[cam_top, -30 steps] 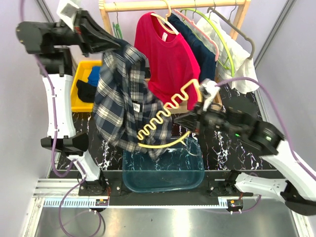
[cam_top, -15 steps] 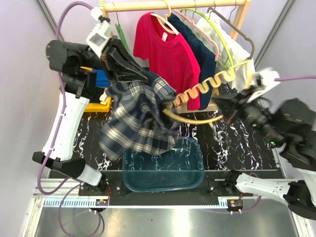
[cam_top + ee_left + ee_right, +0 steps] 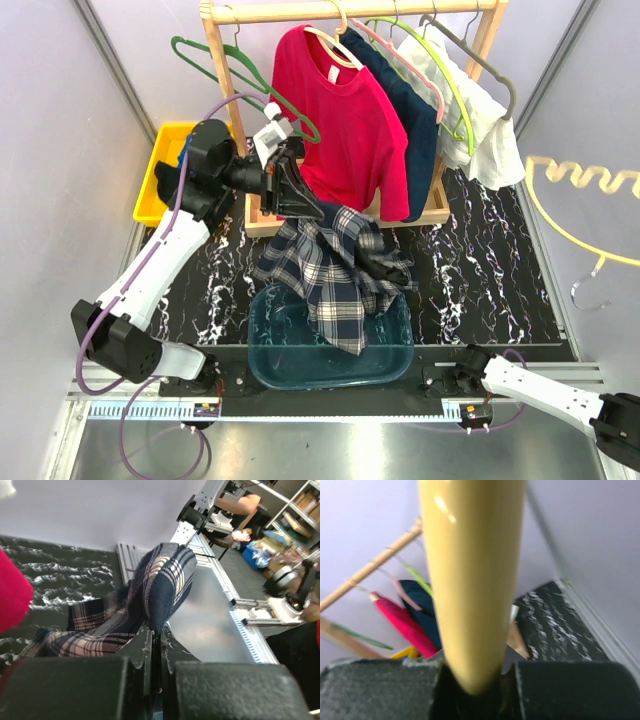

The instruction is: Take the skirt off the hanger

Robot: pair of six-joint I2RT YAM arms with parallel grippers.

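The yellow hanger is empty, so the robot's right gripper will next tilt down and go lower toward the empty table (image 3: 474, 300) beside the blue tub.
The dark navy skirt (image 3: 412, 125) hangs on the pale pink hanger (image 3: 421, 72) on the wooden rail, behind a red T-shirt (image 3: 340, 120). No gripper touches either. My left gripper (image 3: 297, 203) is shut on a blue-white plaid shirt (image 3: 335, 265), which droops over a blue tub. In the left wrist view, the jaws (image 3: 156, 636) pinch a fold of that shirt (image 3: 162, 582). My right gripper (image 3: 475, 677) is shut on a thick yellow hanger (image 3: 470, 575). The skirt (image 3: 420, 605) shows small behind it. In the top view only the yellow hanger (image 3: 585, 180) shows, at the far right edge.
A translucent blue tub (image 3: 385, 355) sits at the near table edge. A yellow bin (image 3: 152, 175) stands at the back left. On the rail (image 3: 300, 11) hang a green wire hanger (image 3: 215, 52), a grey hanger (image 3: 480, 60) and a white garment (image 3: 485, 135).
My left arm swung down and right, carrying the plaid shirt from high on the left to above the tub. My right arm pulled the yellow hanger away to the far right, out of the shirt.
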